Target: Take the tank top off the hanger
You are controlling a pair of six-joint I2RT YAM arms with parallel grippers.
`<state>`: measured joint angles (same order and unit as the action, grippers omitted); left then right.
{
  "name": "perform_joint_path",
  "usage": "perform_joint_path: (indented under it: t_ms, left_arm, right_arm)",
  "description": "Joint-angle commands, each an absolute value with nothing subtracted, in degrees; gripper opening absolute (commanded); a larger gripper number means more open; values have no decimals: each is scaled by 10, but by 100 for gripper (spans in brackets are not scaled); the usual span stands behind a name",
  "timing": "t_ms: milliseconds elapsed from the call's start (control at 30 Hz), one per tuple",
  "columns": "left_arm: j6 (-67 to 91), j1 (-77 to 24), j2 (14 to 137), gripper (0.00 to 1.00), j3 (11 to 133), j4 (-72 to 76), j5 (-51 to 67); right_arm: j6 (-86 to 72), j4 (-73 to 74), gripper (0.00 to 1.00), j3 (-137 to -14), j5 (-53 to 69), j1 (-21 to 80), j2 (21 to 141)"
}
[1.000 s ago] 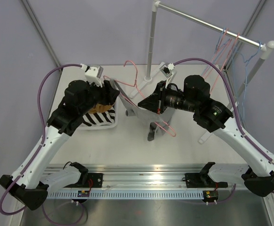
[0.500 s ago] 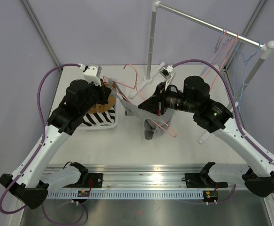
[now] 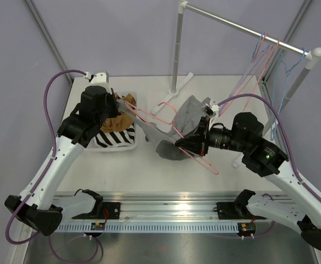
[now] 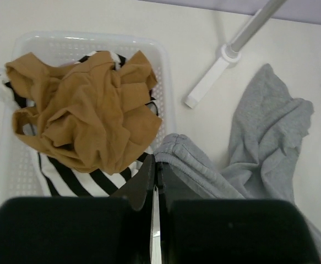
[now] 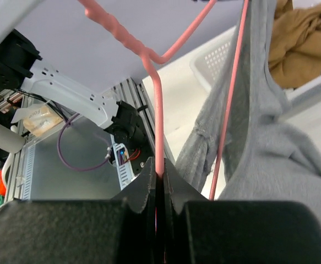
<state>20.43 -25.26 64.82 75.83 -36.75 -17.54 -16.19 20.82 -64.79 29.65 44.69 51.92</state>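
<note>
My right gripper needs to rise outward next and let go of the pink hanger (image 3: 208, 165) on the bar's bare part (image 3: 238, 26), which has room and is above and outward of the gripper.
The grey tank top (image 3: 189, 113) hangs stretched between my two arms above the table, partly threaded on the pink hanger (image 3: 208, 165). My left gripper (image 3: 120, 109) is over the basket's right edge, shut on the tank top's ribbed hem (image 4: 174, 149). In the left wrist view the gripper (image 4: 156, 163) pinches that hem while the rest of the tank top (image 4: 265, 132) trails right. My right gripper (image 3: 181, 144) is shut on the hanger's wire. The right wrist view shows this gripper (image 5: 159, 168) clamping the pink hanger (image 5: 159, 110), with grey tank top (image 5: 270, 159) draped beside it.
A white basket (image 3: 140, 144) at left holds a brown garment (image 4: 88, 115) and a black-and-white striped one (image 3: 113, 137). The clothes rack's post (image 3: 177, 49) stands at the back centre. Several more hangers (image 3: 266, 52) hang on its rail at right.
My left gripper closed on the tank top's hem and drew it left toward the basket. My right arm carried the hanger nearer and to the right, stretching the cloth.
</note>
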Motion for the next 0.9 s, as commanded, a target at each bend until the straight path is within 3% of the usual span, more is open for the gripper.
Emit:
perform_joint_path:
  t_ms: [0,167,300,400,567,600,700,733,867]
  left_arm:
    - [178,-238,638,0,760,-310,-67]
    - [140,-250,666,0,769,-266,237]
    - [130,-269,640,0,740,-205,359]
    - [106,-300,616,0,725,-208,397]
    - [43,-353,621,0,748,-279,271]
    - [47,-359,627,0,750,-286,240]
    - [67,-359,661,0,772,-321,94]
    - [69,-359,674,0,780,-334,42]
    - [77,-359,712,2,811,-371,19]
  right_arm:
    - [-160,101,0,-628,312,453,486]
    - [-192,-93,0,-590,216,453,501]
    - [-226,-306,2,-558,138,453,545]
    - [-215,-452,0,-562,93,453,603]
    - [-158,-674,0,-551,-24,453,664]
    - [-145,-677,0,-554,-65,453,671]
    - [-161,-468,0,-610,-120,453,644]
    - [-182,-307,0,-653,-142,453,636]
    - [-295,-36,0,-713,-251,453,612]
